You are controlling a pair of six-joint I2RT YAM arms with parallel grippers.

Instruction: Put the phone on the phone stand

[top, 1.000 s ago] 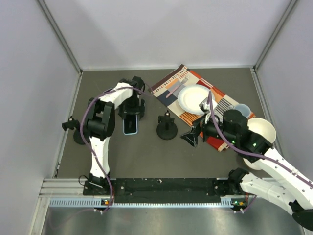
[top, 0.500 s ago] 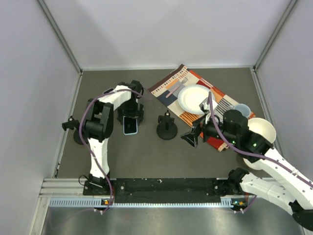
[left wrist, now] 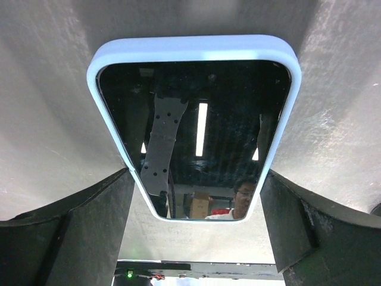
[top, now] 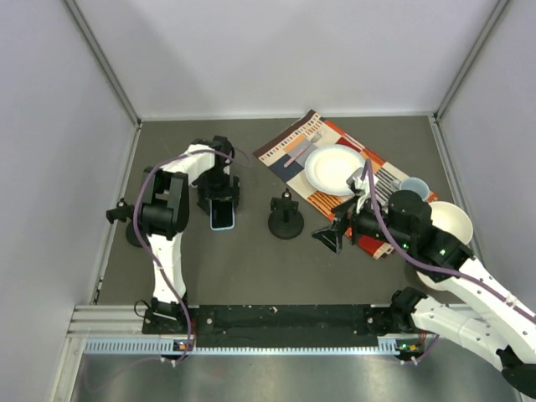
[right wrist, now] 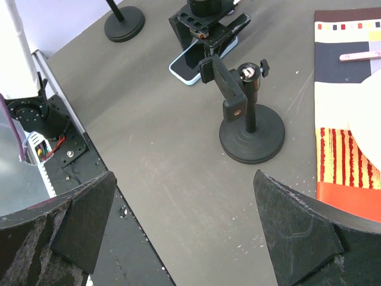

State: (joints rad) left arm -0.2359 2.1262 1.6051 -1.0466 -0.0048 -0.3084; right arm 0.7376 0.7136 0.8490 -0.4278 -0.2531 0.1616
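Note:
The phone stand sits between the robot's right gripper and the phone point(top: 224, 216) point(right wrist: 193, 59), so the right gripper will next go up and to the left in the top view, past the phone stand toward the phone.
The phone point(top: 224, 216), a black screen in a pale blue case, lies flat on the dark table left of the black phone stand point(top: 286, 216). My left gripper point(top: 219, 198) hangs straight over it, open. In the left wrist view the phone point(left wrist: 196, 125) fills the frame, and my left gripper point(left wrist: 196, 174) straddles its near end with the fingers point(left wrist: 89, 226) close beside its long edges. My right gripper point(top: 332, 235) hovers open right of the stand, holding nothing. The right wrist view shows the stand point(right wrist: 247, 113), the phone point(right wrist: 193, 59) behind it and my right gripper point(right wrist: 183, 176).
A striped mat point(top: 289, 151) at the back right carries a white plate point(top: 333, 169) and utensils. A small blue cup point(top: 414, 188) and a white bowl point(top: 448, 222) sit at the right. A second black round-based stand point(top: 127, 224) is at the left wall.
My left gripper has shifted a little left over the phone and its jaws have drawn in slightly. The phone has not moved. The right arm has barely moved.

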